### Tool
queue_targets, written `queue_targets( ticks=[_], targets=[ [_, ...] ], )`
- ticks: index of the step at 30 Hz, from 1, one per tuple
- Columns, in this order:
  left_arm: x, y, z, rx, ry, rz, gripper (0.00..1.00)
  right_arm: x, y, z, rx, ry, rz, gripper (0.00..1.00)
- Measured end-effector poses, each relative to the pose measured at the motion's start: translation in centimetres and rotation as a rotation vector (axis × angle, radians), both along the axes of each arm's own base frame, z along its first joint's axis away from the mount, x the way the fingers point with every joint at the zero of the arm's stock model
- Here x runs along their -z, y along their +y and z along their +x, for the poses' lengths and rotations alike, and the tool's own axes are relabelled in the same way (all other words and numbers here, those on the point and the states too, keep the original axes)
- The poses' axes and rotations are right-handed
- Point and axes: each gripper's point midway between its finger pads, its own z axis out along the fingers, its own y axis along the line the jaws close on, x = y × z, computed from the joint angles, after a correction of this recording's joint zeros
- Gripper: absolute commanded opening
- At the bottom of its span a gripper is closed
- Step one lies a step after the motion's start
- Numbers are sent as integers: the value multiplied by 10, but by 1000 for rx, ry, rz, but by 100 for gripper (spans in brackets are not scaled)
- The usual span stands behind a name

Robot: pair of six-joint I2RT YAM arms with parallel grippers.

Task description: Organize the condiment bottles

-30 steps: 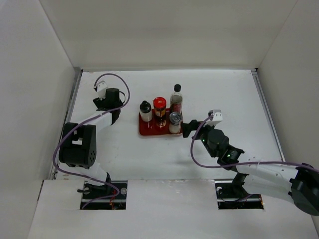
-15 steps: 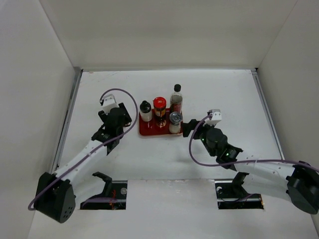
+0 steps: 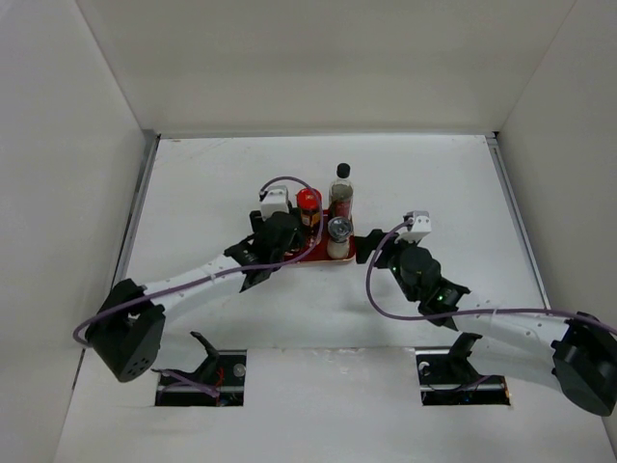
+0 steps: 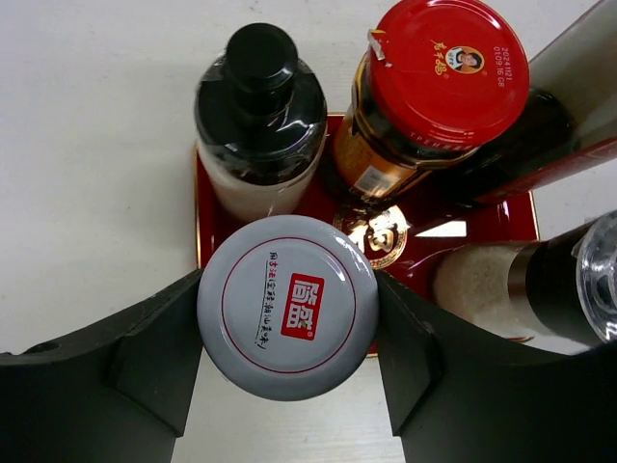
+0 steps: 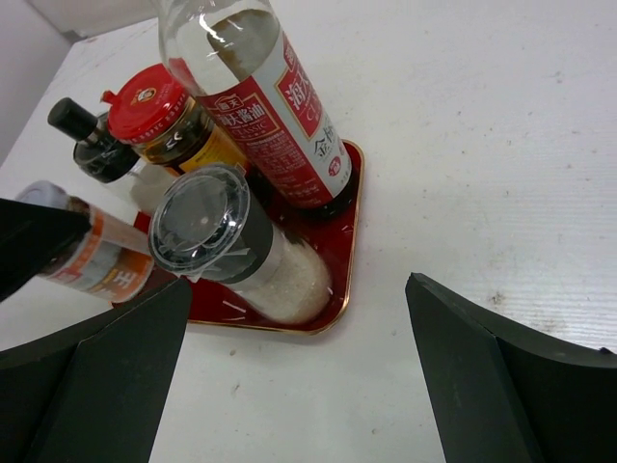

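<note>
My left gripper lowers the grey-lidded jar next and releases it at the tray's near corner by the white bottle, since the other bottles leave that corner open.
My left gripper (image 4: 287,347) is shut on a short grey-lidded jar (image 4: 287,306) and holds it at the near left edge of the red tray (image 4: 482,220). On the tray stand the small white black-capped bottle (image 4: 258,106), the red-lidded brown jar (image 4: 439,77), the tall dark-filled bottle (image 5: 260,96) and a second short jar with a clear-grey lid (image 5: 227,241). In the top view the left gripper (image 3: 284,241) hides the held jar and the white bottle. My right gripper (image 5: 299,376) is open and empty, just right of the tray (image 3: 333,258).
The white walls of the enclosure surround the table (image 3: 434,183). The right arm (image 3: 501,328) lies along the near right and the left arm (image 3: 183,289) crosses the near left. Bare tabletop lies behind and beside the tray.
My left arm has swung from the far left of the table rightward to the tray's near left edge. The right gripper has barely moved.
</note>
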Motion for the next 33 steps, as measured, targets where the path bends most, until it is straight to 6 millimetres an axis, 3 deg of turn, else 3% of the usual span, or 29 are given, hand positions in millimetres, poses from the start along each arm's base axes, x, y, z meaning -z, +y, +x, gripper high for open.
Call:
queue_targets(
  ticks=[4, 10, 12, 15, 19, 25, 29, 31, 33],
  targets=[
    [14, -11, 9, 10, 12, 1, 43, -2, -2, 1, 5, -5, 9, 100],
    [34, -16, 15, 10, 35, 22, 52, 0, -2, 0, 6, -2, 12, 100],
    [37, -17, 15, 10, 38, 24, 59, -1, -2, 0, 7, -1, 14, 100],
    [35, -19, 17, 11, 25, 16, 78, 0, -2, 0, 8, -1, 16, 100],
    [22, -24, 23, 7, -22, -24, 100, -1, -2, 0, 8, -1, 17, 100],
    [-15, -20, 22, -4, -95, -84, 100, -7, -8, -2, 21, -20, 38, 100],
    [-68, 1, 16, -50, -207, -170, 100, -15, -21, -2, 68, -50, 70, 100],
    [-93, 23, 12, -96, -277, -225, 100, -16, -24, 0, 84, -51, 78, 100],
    [-103, 52, 10, -166, -325, -266, 100, -11, -24, 2, 94, -43, 72, 100]
  ],
)
